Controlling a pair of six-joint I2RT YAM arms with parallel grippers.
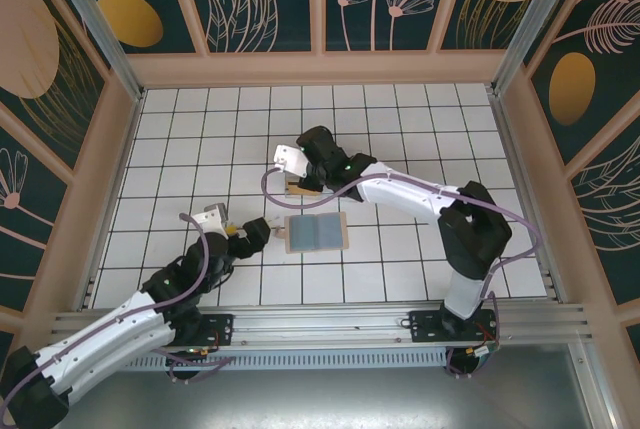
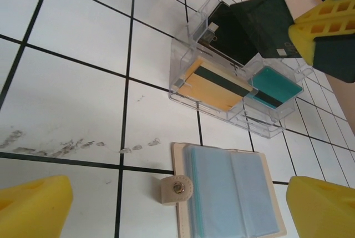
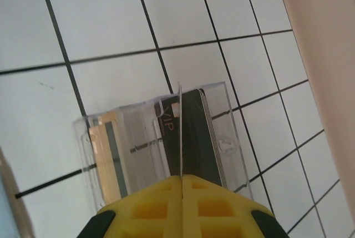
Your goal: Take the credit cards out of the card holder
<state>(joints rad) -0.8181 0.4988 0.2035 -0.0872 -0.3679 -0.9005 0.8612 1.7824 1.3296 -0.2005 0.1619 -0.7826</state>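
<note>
My right gripper lowers the edge-on credit card onto the black card in the clear tray (image 3: 198,132) next and releases it, since that section of the tray holds an equally dark card.
The card holder (image 1: 315,232) lies open on the white tiles, tan outside with blue-grey sleeves, its snap tab (image 2: 176,189) pointing left. My left gripper (image 1: 258,233) hovers at its left edge, open, with the holder (image 2: 227,193) between the spread yellow fingers (image 2: 33,207) and nothing held. My right gripper (image 1: 297,181) is shut on a dark credit card (image 2: 263,24), seen edge-on (image 3: 180,132) in the right wrist view, above the clear tray. Three more credit cards lie in that tray: black (image 2: 230,35), gold (image 2: 213,85) and teal (image 2: 274,85).
The clear plastic compartment tray (image 2: 186,55) sits just beyond the card holder, under my right gripper (image 3: 182,178). Smudges (image 2: 66,148) mark the tiles left of the holder. Wooden walls (image 1: 320,69) fence the tiled floor on three sides.
</note>
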